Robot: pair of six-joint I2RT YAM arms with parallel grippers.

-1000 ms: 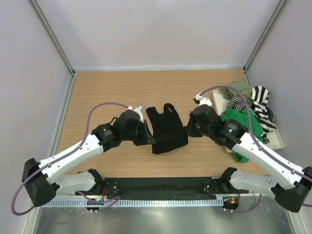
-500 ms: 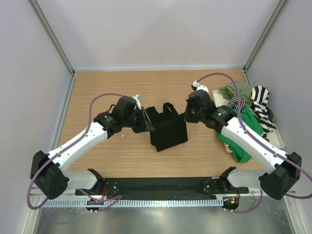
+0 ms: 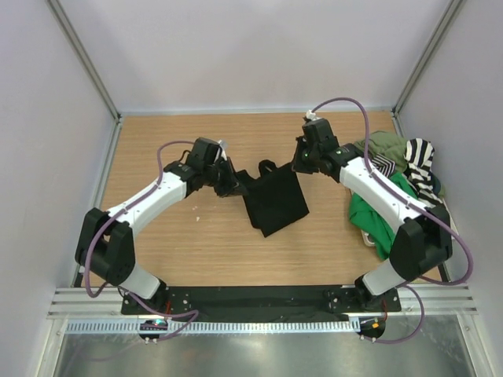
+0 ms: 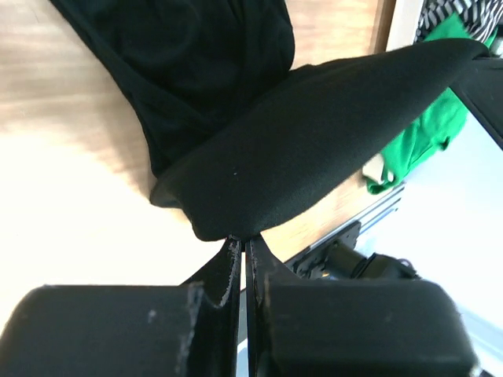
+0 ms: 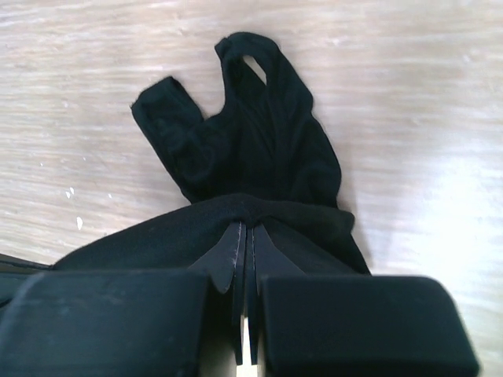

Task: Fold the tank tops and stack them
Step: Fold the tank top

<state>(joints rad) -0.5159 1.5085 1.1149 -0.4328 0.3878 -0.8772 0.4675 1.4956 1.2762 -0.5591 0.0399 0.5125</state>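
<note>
The robot's right gripper will move down and outward over the tank top's straps to let go of the tank top's raised edge, since the straps are below the gripper, to its left in the top view.
The black tank top (image 3: 277,203) lies mid-table, its near end raised off the wood. My left gripper (image 3: 236,188) is shut on the cloth's left edge, and the left wrist view shows its fingertips (image 4: 242,237) pinching a taut black fold (image 4: 314,149). At the top's right edge my right gripper (image 3: 299,167) is also shut. In the right wrist view its tips (image 5: 250,222) clamp the black fabric (image 5: 259,149), and the straps (image 5: 244,55) lie flat on the table beyond. A green tank top (image 3: 376,216), an olive one (image 3: 389,145) and a striped one (image 3: 420,163) are heaped at the right.
The heap rests on a white tray (image 4: 399,22) by the right wall. Bare wooden tabletop (image 3: 173,141) surrounds the black top. Grey walls (image 3: 236,55) close in the far side and both sides. A black rail (image 3: 251,300) runs along the near edge.
Both arms have reached farther from the near edge, carrying the black top's gripped edge up toward its straps. The garment has shifted and turned slightly.
</note>
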